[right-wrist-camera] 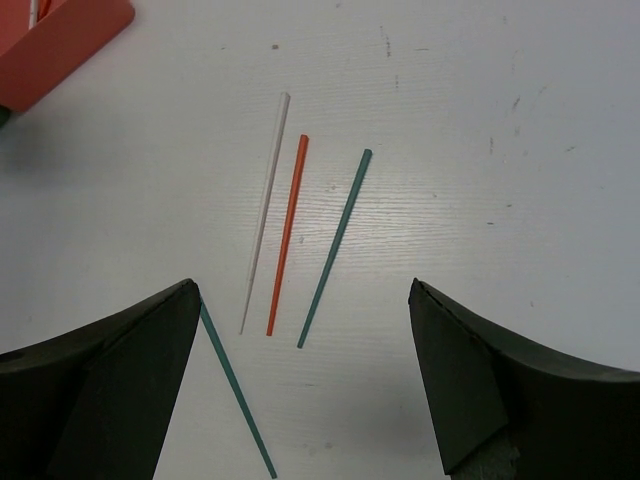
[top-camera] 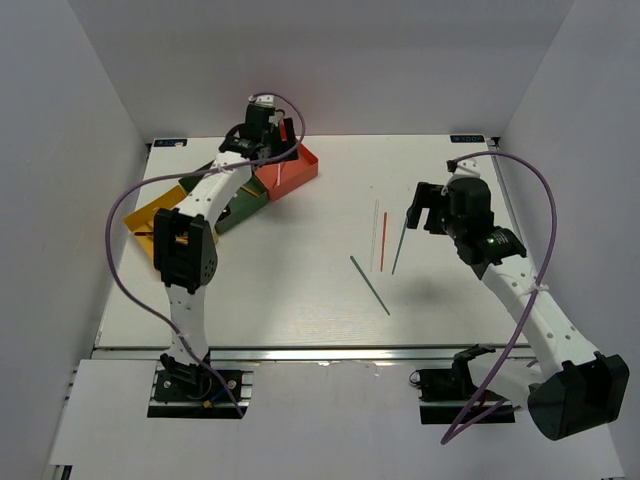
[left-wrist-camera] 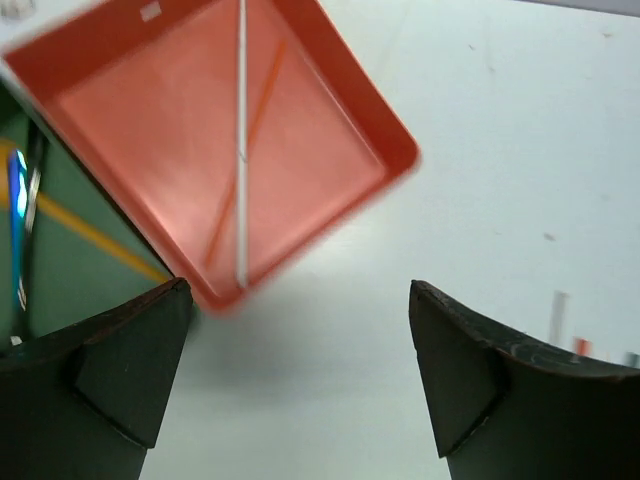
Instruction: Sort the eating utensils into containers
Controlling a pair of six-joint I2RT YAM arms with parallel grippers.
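My left gripper moves back and down onto the nearer teal chopstick's far end next, as it lies below and to the gripper's right in the top view.
The red-orange box holds a silver chopstick and a red one. My left gripper hangs open and empty above the table by that box's near corner; in the top view it is over the box. The dark green box holds gold and iridescent pieces. A silver, a red and two teal chopsticks lie on the table. My right gripper is open and empty, by the far end of the right-hand teal chopstick in the top view.
The yellow box, the dark green box and the red-orange box stand in a diagonal row at the back left, partly hidden by my left arm. White walls enclose the table on three sides.
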